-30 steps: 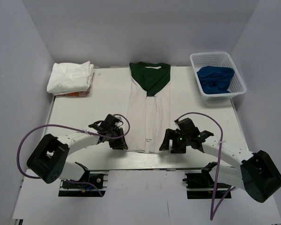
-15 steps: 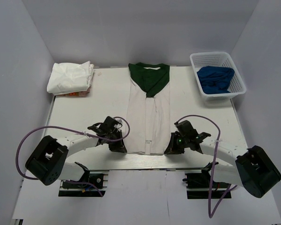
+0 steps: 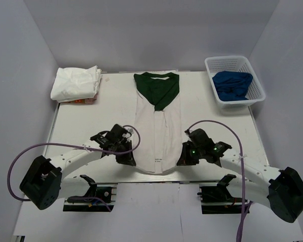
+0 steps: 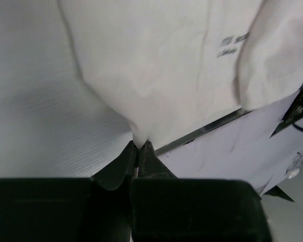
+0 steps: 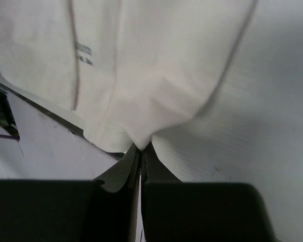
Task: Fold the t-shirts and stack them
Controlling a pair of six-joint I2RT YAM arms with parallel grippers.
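Observation:
The t-shirt still lies long and narrow, so the robot's left gripper will carry the t-shirt's hem corner outward and let it go just short of the dark green collar.
A long, narrow white t-shirt (image 3: 158, 133) with a dark green collar end lies lengthwise in the middle of the table, sides folded in. My left gripper (image 3: 130, 160) is shut on its near left corner, and the white cloth (image 4: 156, 75) rises from the pinched tips (image 4: 140, 146). My right gripper (image 3: 182, 160) is shut on the near right corner, with cloth (image 5: 151, 80) bunched above the tips (image 5: 142, 148). The hem sags between the two grips, lifted off the table. A folded white t-shirt bundle (image 3: 76, 83) lies at the back left.
A white basket (image 3: 234, 63) at the back right holds blue cloth (image 3: 232, 84). The table's near metal edge (image 3: 141, 174) runs just below the lifted hem. Something orange peeks from under the white bundle. Purple cables loop over both arms.
Both grippers have closed on the near corners of the shirt and lifted them. The shirt has shifted slightly to the left and its hem now curves between the grips.

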